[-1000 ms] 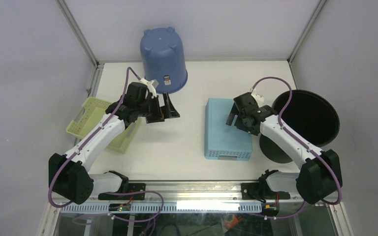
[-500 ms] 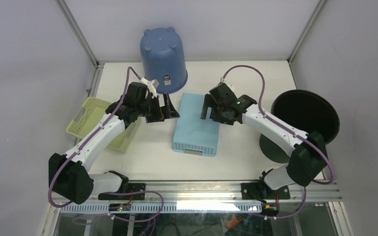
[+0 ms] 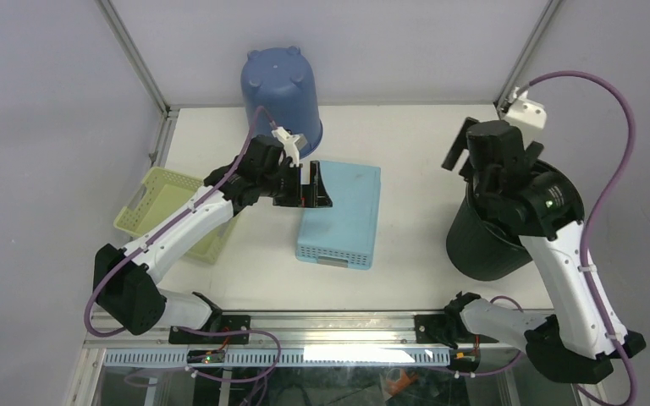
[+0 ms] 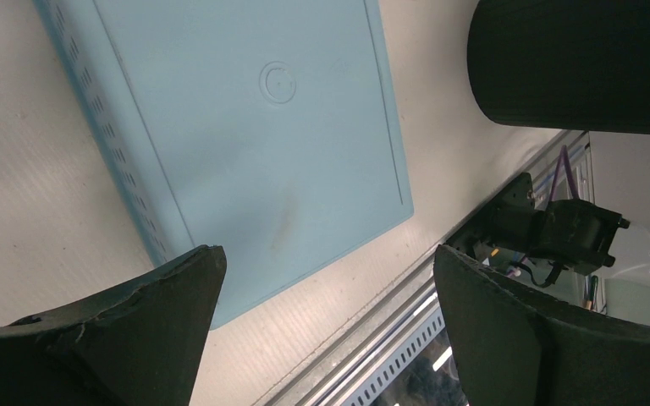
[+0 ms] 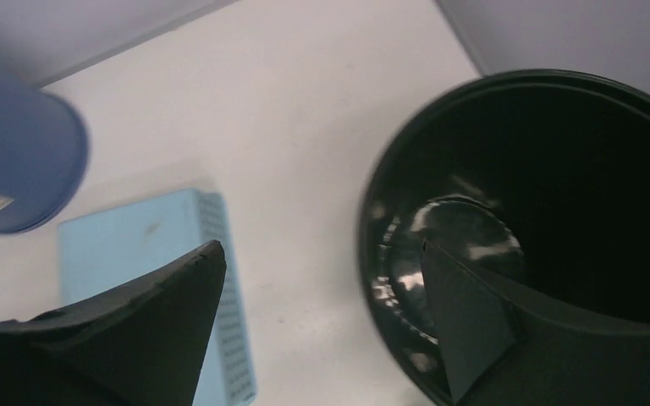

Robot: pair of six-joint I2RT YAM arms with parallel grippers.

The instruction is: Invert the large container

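Observation:
The right gripper comes down next onto the bucket's rim (image 3: 469, 196) on the side facing the light blue basket (image 3: 343, 220), because that part is still below its open fingers.
The large container, a black bucket (image 3: 484, 250), stands upright at the right of the table, mouth up; its dark inside shows in the right wrist view (image 5: 559, 211). My right gripper (image 3: 489, 161) hangs open high above its left rim, one fingertip over the rim and the other toward the light blue basket; in its own view the gripper (image 5: 322, 254) holds nothing. My left gripper (image 3: 315, 196) is open over the left edge of the overturned light blue basket (image 3: 343, 220), and nothing sits between its fingers (image 4: 326, 262). The bucket's wall (image 4: 575, 68) shows top right in the left wrist view.
A blue bucket (image 3: 279, 89) stands upside down at the back, just behind the left gripper. A pale green basket (image 3: 156, 207) sits upright at the left edge under the left arm. The metal rail (image 3: 347, 326) runs along the near edge.
The right arm slid the light blue basket to the left, let go, then rose and swung right over the black bucket. The left gripper moved right onto the basket's left edge.

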